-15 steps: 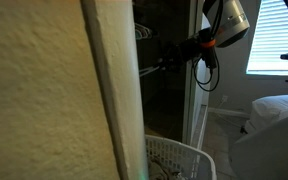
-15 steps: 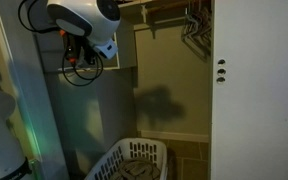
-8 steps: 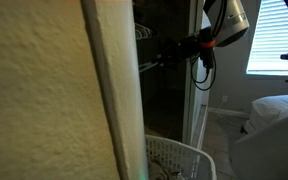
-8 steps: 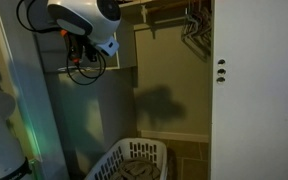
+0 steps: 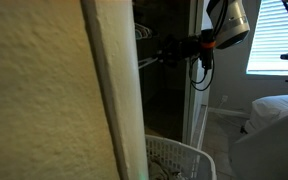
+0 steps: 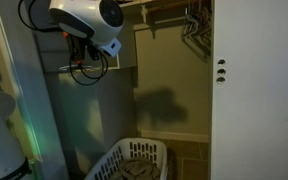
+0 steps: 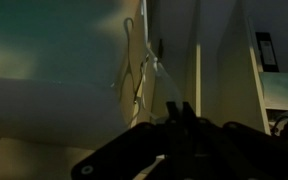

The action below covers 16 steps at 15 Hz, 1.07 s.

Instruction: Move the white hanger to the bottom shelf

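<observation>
I am still holding the white hanger short of the bottom shelf, so I need to push my gripper outward, deeper into the closet, onto that shelf to release it.
In the wrist view my gripper [image 7: 180,110] has its two dark fingers pressed together. A thin pale wire of the white hanger [image 7: 132,62] runs down to the fingertips, and its hook points up in front of the closet wall. In an exterior view the gripper [image 5: 167,55] reaches into the dark closet and the hanger [image 5: 147,64] sticks out ahead of it. In the other exterior view the arm [image 6: 89,20] and its cables show; the gripper is mostly hidden behind the arm's own wrist. Several hangers [image 6: 194,25] hang on the top rod.
A white laundry basket [image 5: 179,160] [image 6: 136,158] stands on the closet floor. A pale wall edge [image 5: 109,90] fills the near side of one exterior view. A white door [image 6: 254,90] flanks the opening. A low ledge [image 6: 174,136] runs along the closet's back.
The gripper has moved a little deeper into the closet, with the hanger moving along ahead of it. The basket and the hung hangers have not moved.
</observation>
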Motion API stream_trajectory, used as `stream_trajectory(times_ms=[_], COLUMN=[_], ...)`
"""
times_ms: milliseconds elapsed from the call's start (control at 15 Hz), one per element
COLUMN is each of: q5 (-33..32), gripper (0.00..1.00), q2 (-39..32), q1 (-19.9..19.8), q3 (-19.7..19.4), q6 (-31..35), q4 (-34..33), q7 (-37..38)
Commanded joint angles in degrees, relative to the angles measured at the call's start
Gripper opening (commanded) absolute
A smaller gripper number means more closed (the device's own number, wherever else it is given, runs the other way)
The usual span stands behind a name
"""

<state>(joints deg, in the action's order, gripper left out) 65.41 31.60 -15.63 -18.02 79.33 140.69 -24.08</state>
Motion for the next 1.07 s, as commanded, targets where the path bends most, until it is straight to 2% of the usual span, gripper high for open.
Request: stream_trajectory(times_ms=[0, 200, 400, 733, 1000], q5=[3.03, 4.39, 5.8, 9.46, 13.62], gripper=[0.02, 0.02, 0.02, 0.02, 0.02], q2=[-3.16, -4.58, -4.53, -3.42, -3.23], q1=[-0.42, -0.76, -0.98, 0.01, 1.06], q3=[-1.24, -1.27, 0.11, 4.82, 9.49], q6=[-3.77, -4.99, -3.36, 1.08, 8.22], q4=[-1.32, -1.47, -0.82, 0.1, 0.0], q7=[-2.22, -2.48, -1.67, -0.85, 0.64])
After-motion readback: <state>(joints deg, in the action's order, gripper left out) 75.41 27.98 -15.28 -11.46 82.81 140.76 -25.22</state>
